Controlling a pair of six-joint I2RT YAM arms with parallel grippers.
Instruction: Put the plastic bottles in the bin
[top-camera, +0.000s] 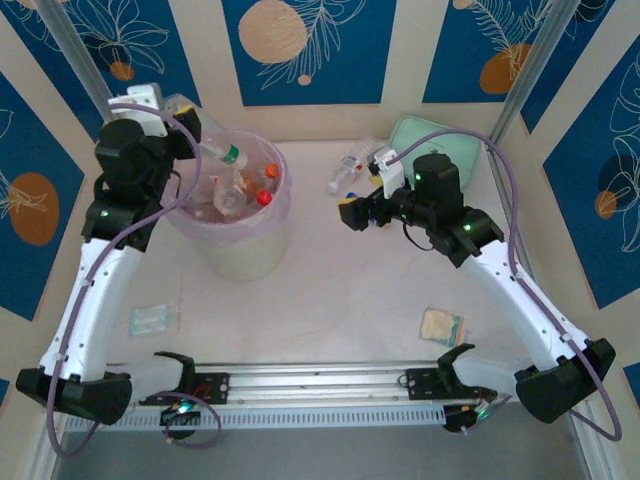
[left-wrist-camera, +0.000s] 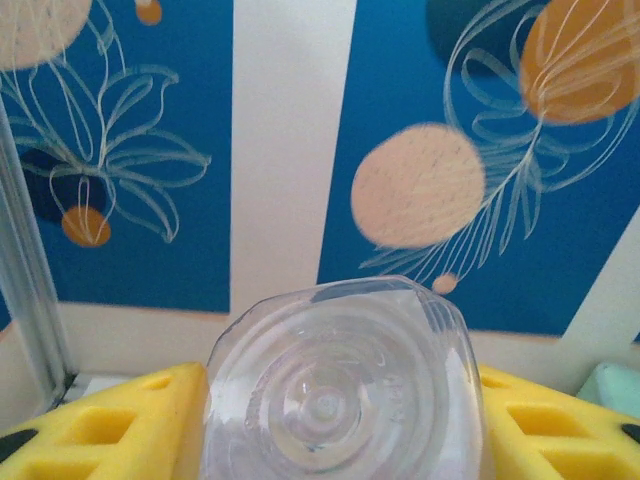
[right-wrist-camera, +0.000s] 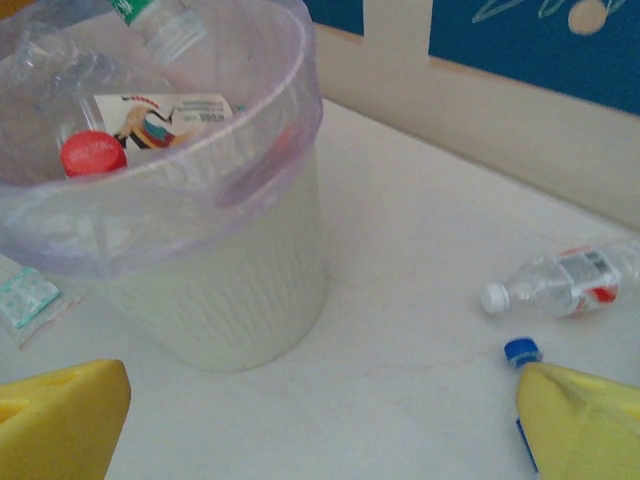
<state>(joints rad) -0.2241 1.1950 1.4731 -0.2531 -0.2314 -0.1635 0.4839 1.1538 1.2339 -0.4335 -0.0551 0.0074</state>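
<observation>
My left gripper lowers over the opening of the pink-lilac bin next, then releases the clear plastic bottle.
My left gripper (top-camera: 178, 112) is shut on a clear plastic bottle (top-camera: 210, 140) with a green cap. It holds the bottle slanted, cap down, over the far left rim of the bin (top-camera: 250, 250). In the left wrist view the bottle's ribbed base (left-wrist-camera: 340, 390) sits between the yellow fingers (left-wrist-camera: 110, 420). The pink-lilac bin (right-wrist-camera: 200, 290) holds several bottles, one with a red cap (right-wrist-camera: 92, 153). My right gripper (top-camera: 365, 188) stands open and empty to the right of the bin, well above the table. Beside it lie a white-capped bottle (right-wrist-camera: 560, 282) and a blue cap (right-wrist-camera: 522, 350).
A mint-green case (top-camera: 420, 135) lies at the back right, behind the right arm. A small clear packet (top-camera: 152, 318) lies front left and a beige packet (top-camera: 442, 326) front right. Patterned walls close in the table on three sides.
</observation>
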